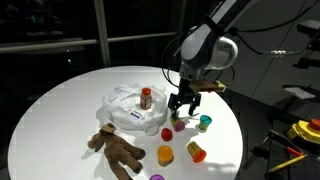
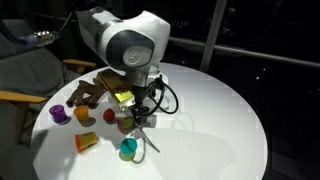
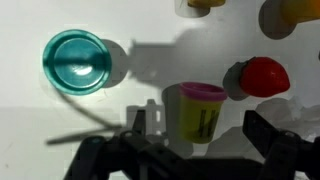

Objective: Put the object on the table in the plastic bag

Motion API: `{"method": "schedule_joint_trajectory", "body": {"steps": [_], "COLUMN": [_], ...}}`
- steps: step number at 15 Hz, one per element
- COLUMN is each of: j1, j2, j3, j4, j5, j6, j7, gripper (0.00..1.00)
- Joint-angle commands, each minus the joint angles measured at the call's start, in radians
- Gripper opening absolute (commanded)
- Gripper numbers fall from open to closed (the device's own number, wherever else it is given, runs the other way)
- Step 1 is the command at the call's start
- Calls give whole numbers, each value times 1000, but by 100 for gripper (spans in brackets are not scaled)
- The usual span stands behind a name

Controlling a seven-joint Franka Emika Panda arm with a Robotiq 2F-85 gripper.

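Observation:
I should next lower my gripper over the pink lid, then close on the tub's sides.
On the round white table (image 1: 60, 112) lies the translucent plastic bag (image 1: 122, 104), crumpled, with a brown bottle with a red cap (image 1: 146, 97) standing in it. My gripper (image 1: 182, 106) hangs just beside the bag and is open. In the wrist view a small yellow tub with a pink lid (image 3: 198, 110) lies on its side between the open fingers (image 3: 262, 130) of the gripper (image 3: 200, 132), and nothing grips it. In an exterior view the gripper (image 2: 140, 108) points down among the toys, and the arm hides the bag.
A teal cup (image 3: 75, 62) (image 1: 204, 123) and a red object (image 3: 262, 75) stand close to the tub. Orange (image 1: 196, 151) and yellow (image 1: 165, 154) cups and a brown plush bear (image 1: 115, 148) lie nearer the table's front edge. A purple cup (image 2: 59, 114) stands near the rim.

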State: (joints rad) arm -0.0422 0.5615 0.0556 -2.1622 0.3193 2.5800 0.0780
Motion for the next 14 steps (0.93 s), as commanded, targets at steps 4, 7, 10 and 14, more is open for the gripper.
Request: {"method": "schedule_joint_trajectory", "body": {"steps": [4, 7, 10, 14], "j1": [40, 28, 17, 4], "j2": [50, 87, 94, 68], "j3": [-22, -9, 7, 28], "j4": [14, 33, 29, 3], "j5": [-54, -49, -38, -28], "j6": [34, 59, 101, 135], "j7": [54, 33, 21, 12], "gripper": [100, 97, 70, 39]}}
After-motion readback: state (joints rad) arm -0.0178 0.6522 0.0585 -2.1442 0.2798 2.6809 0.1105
